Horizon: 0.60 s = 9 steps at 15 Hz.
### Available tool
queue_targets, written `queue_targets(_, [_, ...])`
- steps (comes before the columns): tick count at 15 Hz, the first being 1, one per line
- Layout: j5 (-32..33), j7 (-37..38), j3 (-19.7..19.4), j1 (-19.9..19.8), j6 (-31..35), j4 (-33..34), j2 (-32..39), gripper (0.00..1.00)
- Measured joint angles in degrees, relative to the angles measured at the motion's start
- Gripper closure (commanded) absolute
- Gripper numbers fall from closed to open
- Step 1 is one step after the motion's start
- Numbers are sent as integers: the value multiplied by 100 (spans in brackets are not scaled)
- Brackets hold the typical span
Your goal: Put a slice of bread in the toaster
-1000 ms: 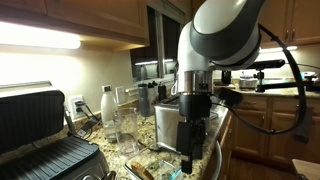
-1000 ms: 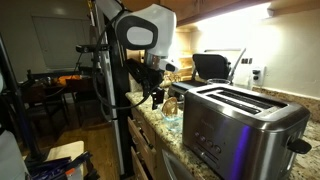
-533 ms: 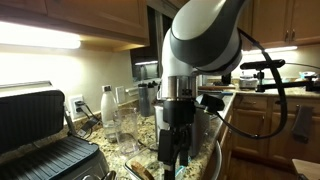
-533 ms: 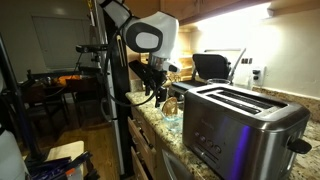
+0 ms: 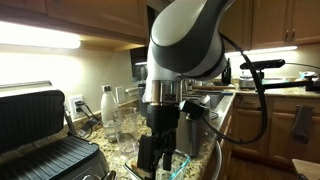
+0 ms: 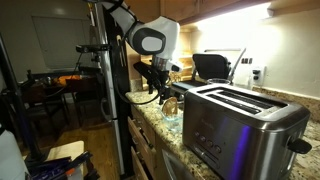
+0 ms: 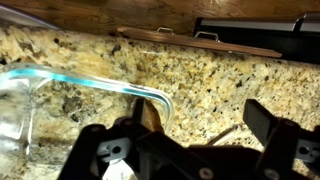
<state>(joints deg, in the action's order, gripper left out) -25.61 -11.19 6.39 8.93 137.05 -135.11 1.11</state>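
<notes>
I should shift my gripper to the left in the wrist view to straddle the brown-edged slice of bread [image 7: 151, 113], which lies on that side of the gripper's open gap.
The shiny steel toaster [image 6: 240, 120] stands in the foreground of an exterior view, its top slots empty. My gripper [image 7: 203, 122] is open and empty, low over the speckled granite counter [image 7: 200, 80]. In the wrist view a brown-edged slice of bread [image 7: 151, 113] lies in the corner of a clear glass dish [image 7: 95, 85], just by my left finger and partly hidden by it. In both exterior views the gripper [image 5: 160, 152] [image 6: 160, 92] hangs down over the counter, away from the toaster.
A black ribbed contact grill [image 5: 45, 150] sits open on the counter; it also shows in an exterior view [image 6: 210, 66]. A white bottle [image 5: 107, 105] and clear glasses [image 5: 125, 125] stand near the wall. Wooden drawer fronts and a wooden floor [image 7: 200, 40] lie beyond the counter's edge.
The arm has swung sideways and lowered, bringing the open gripper down over the glass dish. The toaster and the grill have not moved.
</notes>
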Motion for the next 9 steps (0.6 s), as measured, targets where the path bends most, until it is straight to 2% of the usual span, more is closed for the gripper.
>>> queue_targets(9, [67, -171, 35, -22, 430, 134, 237, 0])
